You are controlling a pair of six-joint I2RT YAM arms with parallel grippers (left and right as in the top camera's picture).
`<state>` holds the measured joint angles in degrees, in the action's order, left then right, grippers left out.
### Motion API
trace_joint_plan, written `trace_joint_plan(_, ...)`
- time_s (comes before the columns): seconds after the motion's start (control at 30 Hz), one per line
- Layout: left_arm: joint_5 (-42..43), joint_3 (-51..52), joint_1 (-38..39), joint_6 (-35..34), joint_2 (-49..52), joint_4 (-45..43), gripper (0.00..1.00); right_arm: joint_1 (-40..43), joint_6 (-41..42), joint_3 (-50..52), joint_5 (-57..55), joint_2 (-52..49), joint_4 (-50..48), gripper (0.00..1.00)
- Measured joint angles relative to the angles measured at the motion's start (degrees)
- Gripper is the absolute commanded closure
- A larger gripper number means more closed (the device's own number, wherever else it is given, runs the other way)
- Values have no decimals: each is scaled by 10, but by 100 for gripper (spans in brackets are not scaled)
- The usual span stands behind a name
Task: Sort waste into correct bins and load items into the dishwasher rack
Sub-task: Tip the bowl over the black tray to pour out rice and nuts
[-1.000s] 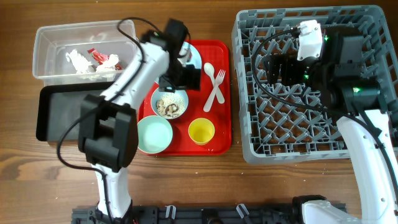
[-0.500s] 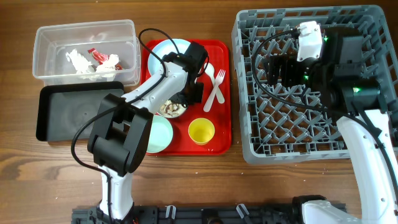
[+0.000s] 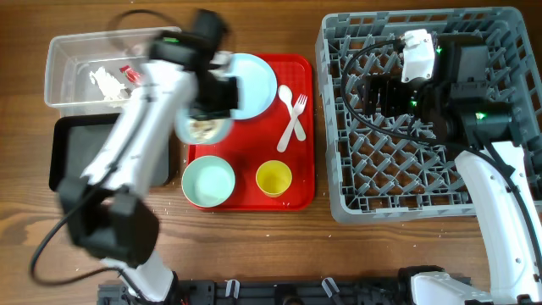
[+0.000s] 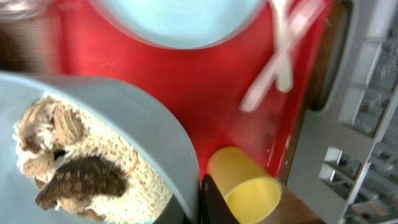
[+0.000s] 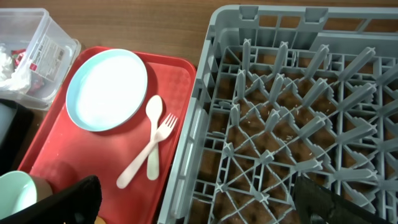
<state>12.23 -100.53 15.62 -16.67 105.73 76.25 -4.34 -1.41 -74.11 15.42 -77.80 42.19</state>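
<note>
My left gripper tips the bowl over the black tray bin (image 3: 76,152) next, then lowers to the red tray's bare middle (image 3: 246,141) and releases, since this lies below.
My left gripper (image 4: 199,202) is shut on the rim of a pale blue-green bowl (image 4: 155,143) that holds brown food scraps (image 4: 74,180) and white rice-like crumbs. From overhead, that bowl (image 3: 201,127) hangs over the left edge of the red tray (image 3: 296,191), beside the black tray bin (image 3: 76,152). On the red tray lie the pale blue plate (image 3: 250,85), an empty bowl (image 3: 208,181), the yellow cup (image 3: 274,179) and the white spoon and fork (image 3: 292,114). My right gripper (image 5: 199,205) stands open above the grey dishwasher rack (image 5: 292,124).
The clear tub (image 3: 85,51) at the back left holds crumpled white-and-red wrappers (image 3: 110,80). The black tray bin lies just in front of it. The rack fills the right side of the table, close against the red tray's right edge.
My left gripper has shut on the rim of the food bowl and carried it from the tray's middle toward the left edge. The right arm has not moved.
</note>
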Motion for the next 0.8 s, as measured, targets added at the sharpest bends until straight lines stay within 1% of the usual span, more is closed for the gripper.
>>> trace_joint_plan(0.1, 21, -2, -137, 22, -40, 50, 96, 0, 0, 0, 0, 0, 0, 0)
trace_joint_plan(0.17, 71, 7, -230, 81, -44, 56, 96, 0, 0, 0, 0, 0, 0, 0)
trace_joint_plan(0.2, 99, 25, -262, 106, -45, 50, 96, 0, 0, 0, 0, 0, 2, 0)
trace_joint_plan(0.3, 238, 135, -393, 211, -45, -13, 96, 0, 0, 0, 0, 0, 3, 0)
trace_joint_plan(0.33, 293, 181, -442, 245, -45, -53, 96, 0, 0, 0, 0, 0, 4, 0)
trace_joint_plan(0.37, 320, 204, -464, 259, -45, -74, 96, 0, 2, 0, 0, 0, 10, 0)
trace_joint_plan(0.43, 422, 288, -524, 288, -45, -170, 96, 0, 9, 0, 0, 0, 25, 0)
trace_joint_plan(0.5, 492, 351, -559, 298, -46, -248, 96, 0, 12, 0, 0, 0, 29, 0)
trace_joint_plan(0.6, 565, 399, -577, 301, -41, -307, 96, 0, 13, 0, 0, 0, 30, 0)
trace_joint_plan(0.67, 607, 402, -577, 303, -31, -327, 96, 0, 13, 0, 0, 0, 30, 0)
trace_joint_plan(0.7, 641, 402, -577, 304, -23, -340, 96, 0, 13, 0, 0, 0, 30, 0)
trace_joint_plan(0.8, 714, 402, -577, 304, -17, -343, 96, 0, 19, 0, 0, 0, 30, 0)
